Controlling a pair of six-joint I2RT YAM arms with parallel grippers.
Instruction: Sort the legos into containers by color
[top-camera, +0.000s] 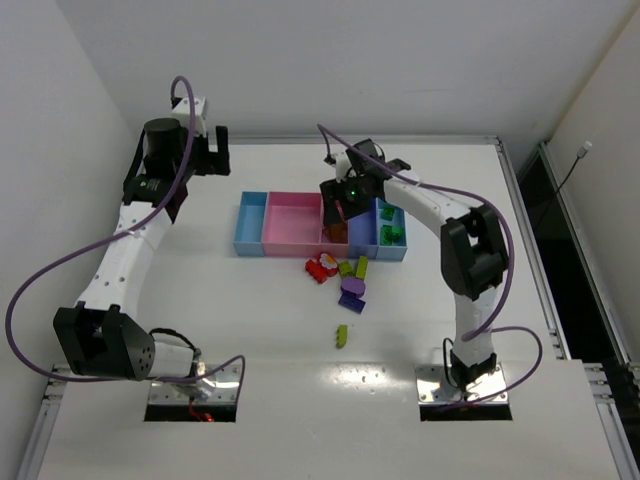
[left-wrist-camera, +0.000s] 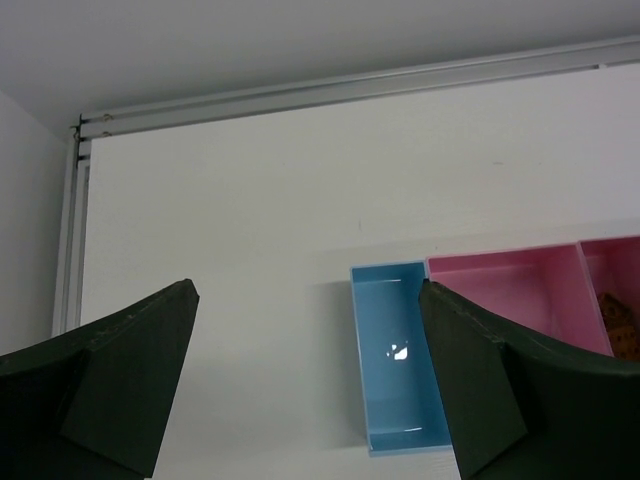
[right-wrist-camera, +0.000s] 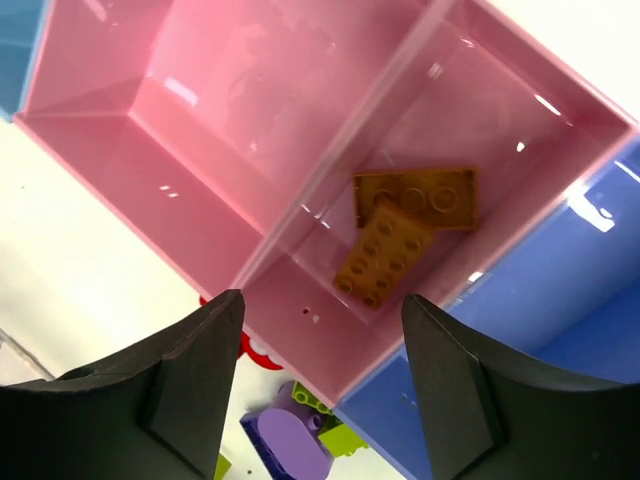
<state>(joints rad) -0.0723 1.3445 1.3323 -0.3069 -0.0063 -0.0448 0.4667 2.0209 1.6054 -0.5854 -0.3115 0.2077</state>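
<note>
The lone yellow-green lego (top-camera: 342, 336) lies apart, closer to my base than my left gripper is and further right in the top view. My left gripper will next swing back and to the right in the top view, turn and lower around the lego.
The containers (top-camera: 293, 226) stand in a row mid-table: light blue, wide pink, narrow pink, blue-violet, light blue. My right gripper (top-camera: 338, 205) hangs open and empty over the narrow pink bin (right-wrist-camera: 500, 130), where two orange bricks (right-wrist-camera: 410, 225) lie. Green bricks (top-camera: 392, 235) sit in the right light blue bin. Loose legos lie in front of the row: red (top-camera: 320, 267), yellow-green (top-camera: 353, 267), purple (top-camera: 352, 290) and a lone yellow-green one (top-camera: 341, 335). My left gripper (top-camera: 215, 150) is open and empty, back left of the row. Its view shows the empty left blue bin (left-wrist-camera: 400, 370).
A raised metal rail (left-wrist-camera: 350, 95) runs along the table's far edge. White walls close in on the left and back. In the right wrist view (right-wrist-camera: 322, 303) a round purple piece (right-wrist-camera: 295, 445) and a red piece (right-wrist-camera: 250, 350) lie just outside the pink bin.
</note>
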